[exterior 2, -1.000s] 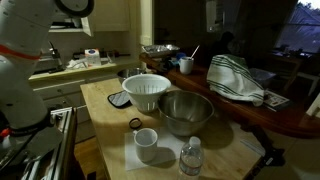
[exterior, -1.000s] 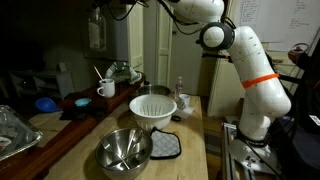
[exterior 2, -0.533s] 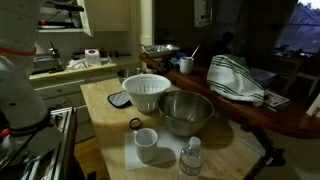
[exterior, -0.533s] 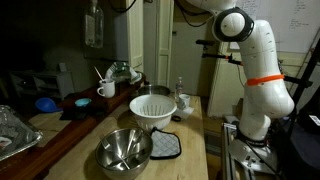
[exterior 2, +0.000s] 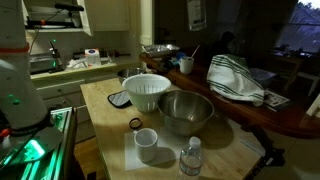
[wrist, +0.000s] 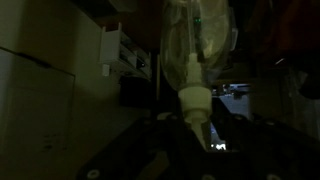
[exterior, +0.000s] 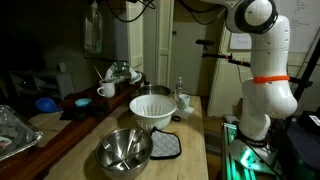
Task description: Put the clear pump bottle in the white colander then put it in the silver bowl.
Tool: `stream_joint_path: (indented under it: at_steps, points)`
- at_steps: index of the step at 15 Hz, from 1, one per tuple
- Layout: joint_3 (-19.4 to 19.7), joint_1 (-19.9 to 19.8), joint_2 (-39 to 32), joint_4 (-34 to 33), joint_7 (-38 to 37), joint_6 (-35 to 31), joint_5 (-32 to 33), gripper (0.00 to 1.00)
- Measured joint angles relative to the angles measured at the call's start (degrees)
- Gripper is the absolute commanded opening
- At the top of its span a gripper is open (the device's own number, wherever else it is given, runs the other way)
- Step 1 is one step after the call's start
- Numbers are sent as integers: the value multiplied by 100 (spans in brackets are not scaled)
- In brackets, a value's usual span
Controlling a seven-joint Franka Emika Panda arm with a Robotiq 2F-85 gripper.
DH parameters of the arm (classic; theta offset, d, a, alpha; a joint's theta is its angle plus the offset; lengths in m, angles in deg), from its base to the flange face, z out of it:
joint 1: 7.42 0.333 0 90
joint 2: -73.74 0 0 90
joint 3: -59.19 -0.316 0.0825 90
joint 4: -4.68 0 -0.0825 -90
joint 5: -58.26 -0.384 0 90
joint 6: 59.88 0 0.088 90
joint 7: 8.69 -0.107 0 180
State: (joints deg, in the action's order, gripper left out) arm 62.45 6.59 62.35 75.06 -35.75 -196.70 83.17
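Note:
The bottle hangs high above the counter, so my gripper should next go back and far down over the white colander's opening point(exterior: 153, 103) to release its pump end.
The clear pump bottle point(exterior: 93, 31) hangs high in the air, well above the counter, and also shows near the top edge of the exterior view point(exterior 2: 195, 12). My gripper point(wrist: 195, 135) is shut on it. In the dark wrist view the bottle point(wrist: 200, 40) fills the middle, with its pale pump head pointing down in the picture. The white colander point(exterior: 152, 110) point(exterior 2: 147, 91) stands on the wooden counter. The silver bowl point(exterior: 123, 150) point(exterior 2: 186, 111) sits next to it. The colander is empty, but the bowl holds some cutlery.
A white mug point(exterior 2: 146, 143) and a small capped clear bottle point(exterior 2: 192, 158) stand by the bowl. A dark pot holder point(exterior: 165, 147) lies beside the colander. A second mug point(exterior: 106, 90), a blue bowl point(exterior: 45, 103), a foil tray point(exterior: 12, 130) and a towel point(exterior 2: 235, 80) lie on the side counter.
The arm has swung sideways. The held bottle has stayed high and drifted sideways, leftward in one exterior view. Nothing on the counter has moved.

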Motion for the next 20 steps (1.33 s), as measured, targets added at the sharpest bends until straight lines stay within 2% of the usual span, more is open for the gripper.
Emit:
stream_joint_path:
  at_steps: [6,10,13,15,18,20]
  points:
    - [143,435,957,1665,-2479,-145,1982,9]
    - [30,470,1700,2711,-4108,-97,3007,9]
    - [-615,78,2288,3577,-5210,60,3645,9]
    - [-1055,-96,2690,4246,-5925,279,3840,9]
    - [-1576,-138,3267,5249,-6965,896,3683,9]
    - [-1822,-94,3631,5892,-7439,1255,3263,9]
